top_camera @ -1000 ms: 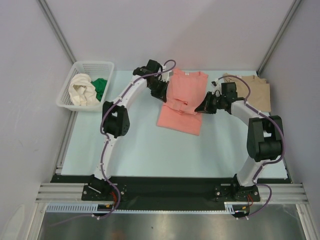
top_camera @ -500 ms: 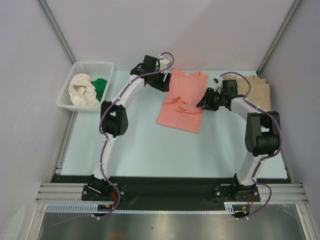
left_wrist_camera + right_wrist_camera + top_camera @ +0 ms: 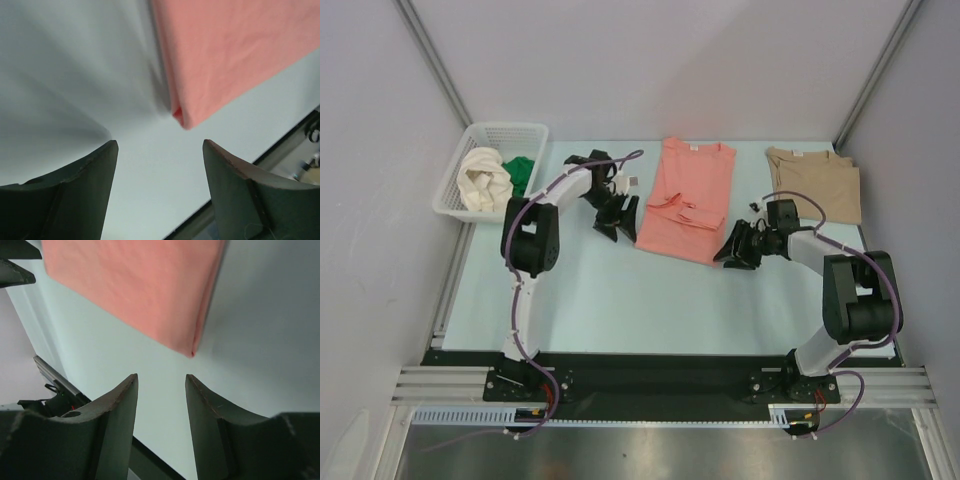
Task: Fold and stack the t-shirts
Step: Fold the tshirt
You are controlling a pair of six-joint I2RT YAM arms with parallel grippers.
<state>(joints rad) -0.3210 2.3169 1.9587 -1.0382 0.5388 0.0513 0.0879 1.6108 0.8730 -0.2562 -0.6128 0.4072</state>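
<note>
My left gripper goes down and to the right in the top view onto the salmon-pink t-shirt's basket-side near corner next. That corner lies beyond the open fingers.
A salmon-pink t-shirt lies partly folded in the middle of the table, sleeves turned inward. My left gripper stands open just left of its lower left corner, nothing between the fingers. Open as well, my right gripper sits just right of the shirt's lower right corner, holding nothing. A tan t-shirt lies folded at the back right. Cream-white and green t-shirts are bunched in the basket.
The white lattice basket stands at the back left beside the table's edge. Grey walls and metal posts close in the back and sides. The black base rail runs along the near edge.
Both grippers let go of the pink shirt, opened, and drew back toward its lower corners. The sleeves they had carried now lie folded on the shirt.
</note>
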